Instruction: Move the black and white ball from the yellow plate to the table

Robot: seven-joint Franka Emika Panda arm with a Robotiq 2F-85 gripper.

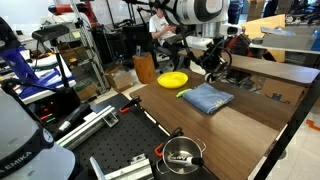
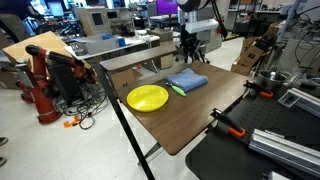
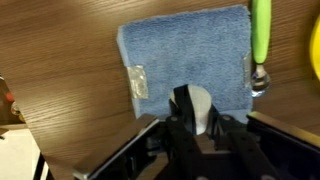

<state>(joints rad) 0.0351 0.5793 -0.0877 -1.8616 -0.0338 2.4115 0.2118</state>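
The ball (image 3: 200,102) goes left in the wrist view in my gripper next, since bare tabletop (image 3: 84,77) beside the cloth lies that way, below the gripper. Then my gripper lowers and releases the ball.
My gripper (image 3: 197,118) is shut on the black and white ball (image 3: 200,102) and holds it above the far edge of a folded blue cloth (image 3: 185,55). In both exterior views the gripper (image 1: 212,68) (image 2: 188,58) hangs over the far side of the cloth (image 1: 206,97) (image 2: 187,80), and the ball shows at its fingertips in exterior view 1. The yellow plate (image 1: 172,79) (image 2: 147,97) lies empty on the wooden table (image 1: 245,125) (image 2: 190,120), beside the cloth. Its rim shows at the right edge of the wrist view (image 3: 314,50).
A green-handled utensil (image 3: 260,35) (image 2: 177,89) lies between cloth and plate. A metal pot (image 1: 181,153) stands on the black perforated board. A yellow-tan bin (image 1: 144,68) stands behind the table. Red clamps (image 2: 232,128) grip the black board's edge.
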